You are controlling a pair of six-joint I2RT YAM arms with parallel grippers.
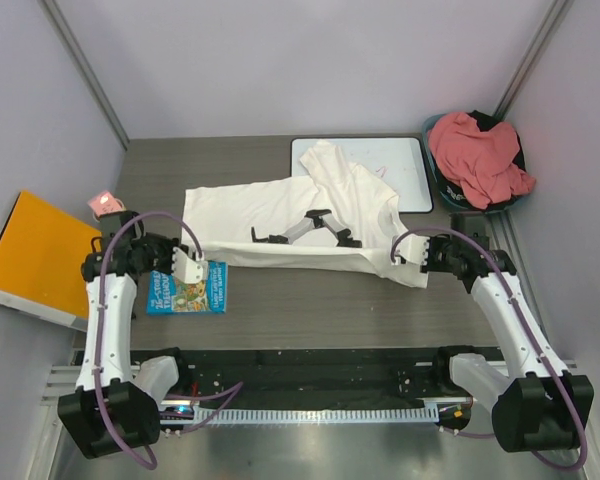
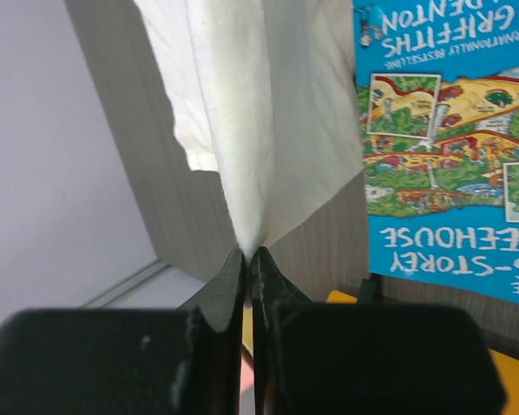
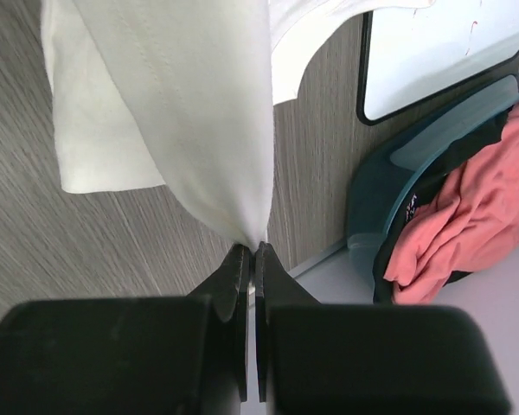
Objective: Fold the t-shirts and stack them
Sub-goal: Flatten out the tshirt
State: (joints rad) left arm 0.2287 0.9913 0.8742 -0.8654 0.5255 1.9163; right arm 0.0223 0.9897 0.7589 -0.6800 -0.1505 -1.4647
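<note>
The shirt's bunched lower corner will go onto bare table on its near side [image 1: 421,299] [image 3: 46,226] as my right gripper moves back and down next.
The white t-shirt [image 1: 270,215] lies spread across the middle of the table, its upper part overlapping the whiteboard [image 1: 400,165]. At the shirt's lower left corner my left gripper [image 1: 190,263] is shut on it. In the left wrist view the jaws [image 2: 249,253] pinch a bunched fold of white cloth [image 2: 242,112]. My right gripper [image 1: 404,250] is shut on the shirt's lower right corner. The right wrist view shows its tips [image 3: 253,250] closed on hanging white fabric [image 3: 182,112]. The salmon t-shirt [image 1: 478,158] sits crumpled in a teal basket [image 1: 435,128] at the back right.
A blue picture book [image 1: 188,288] lies on the table just under my left gripper, and it also fills the right side of the left wrist view [image 2: 450,147]. An orange folder [image 1: 35,255] leans off the table's left edge. A dark grey-black shape [image 1: 305,230] shows on the shirt's middle.
</note>
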